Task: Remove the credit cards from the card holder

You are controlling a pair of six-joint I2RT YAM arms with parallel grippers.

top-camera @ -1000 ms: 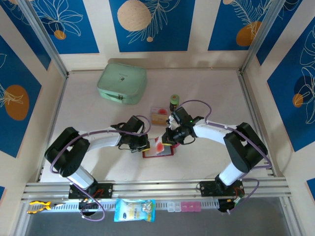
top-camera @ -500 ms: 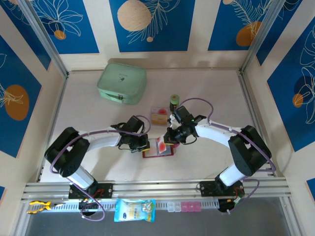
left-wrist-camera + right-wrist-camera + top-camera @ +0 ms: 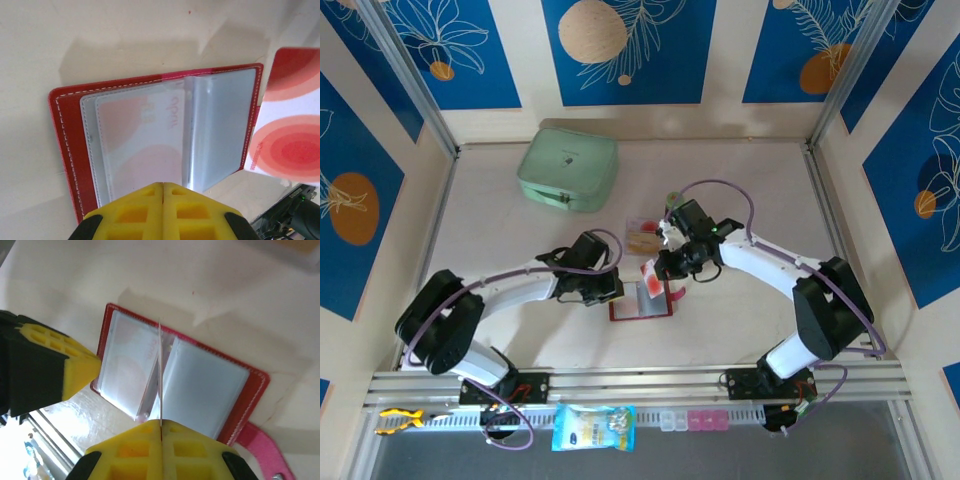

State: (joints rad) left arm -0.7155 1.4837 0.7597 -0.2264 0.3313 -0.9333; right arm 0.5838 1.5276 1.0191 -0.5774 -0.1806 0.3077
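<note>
My right gripper carries the card (image 3: 652,279) outward from above the holder (image 3: 642,306) next, over the cards on the table, since it hangs clear of the sleeves.
The dark-red card holder (image 3: 642,306) lies open on the table, its greyish clear sleeves (image 3: 220,125) facing up. One pale red credit card (image 3: 145,135) sits inside the left sleeve. My left gripper (image 3: 163,185) is shut with nothing between its fingers, its tips raised over the holder's near-left edge (image 3: 610,293). My right gripper (image 3: 161,424) is shut on a credit card with red circles (image 3: 295,135), held upright above the holder and seen edge-on (image 3: 160,365) in the right wrist view. That card (image 3: 649,277) hangs clear of the sleeves. The holder's pink strap tab (image 3: 260,440) sticks out to the right.
More cards (image 3: 642,236) lie in a clear plastic case just behind the holder. A small green can (image 3: 674,203) stands behind them, partly hidden by the right arm. A mint-green zip case (image 3: 568,168) sits at the back left. Walls enclose the table on three sides.
The right gripper has risen and drawn back from the holder with the red card, which now stands free of the sleeves. The left gripper has stayed over the holder.
</note>
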